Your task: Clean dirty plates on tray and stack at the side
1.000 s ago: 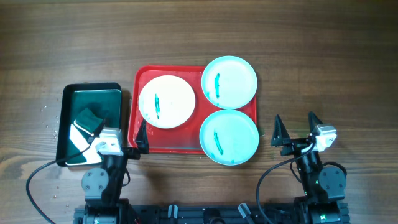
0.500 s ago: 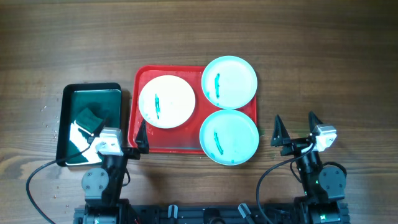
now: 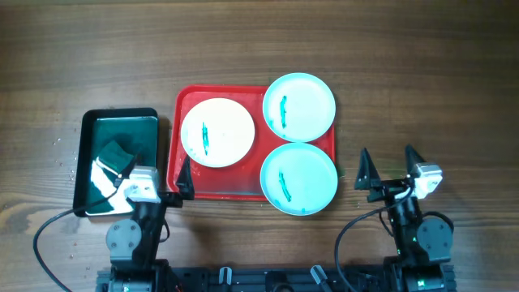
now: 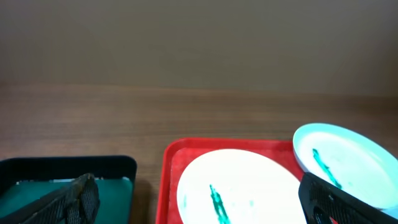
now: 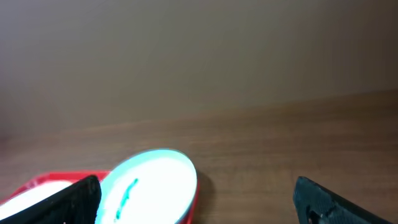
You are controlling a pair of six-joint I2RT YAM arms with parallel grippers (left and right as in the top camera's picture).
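Observation:
My right gripper moves outward over the turquoise plates and down onto the white plate's rim facing them next, since bare tray there leaves a finger gap.
The red tray (image 3: 185,105) holds a white plate (image 3: 217,132) on its left and two pale turquoise plates, one at the far right (image 3: 299,106) and one at the near right (image 3: 298,178). Each plate has a dark teal smear. My left gripper (image 3: 154,172) is open and empty at the tray's near left corner. Its wrist view shows the white plate (image 4: 249,186) and a turquoise plate (image 4: 348,155). My right gripper (image 3: 388,158) is open and empty over bare table right of the tray. Its wrist view shows a turquoise plate (image 5: 149,186).
A black basin with a green inside (image 3: 87,162) stands left of the tray, with a dark green lump (image 3: 117,152) in it. It also shows in the left wrist view (image 4: 62,165). Wooden table surrounds everything.
My right gripper has shifted very slightly up. The plates, tray and left gripper have not moved.

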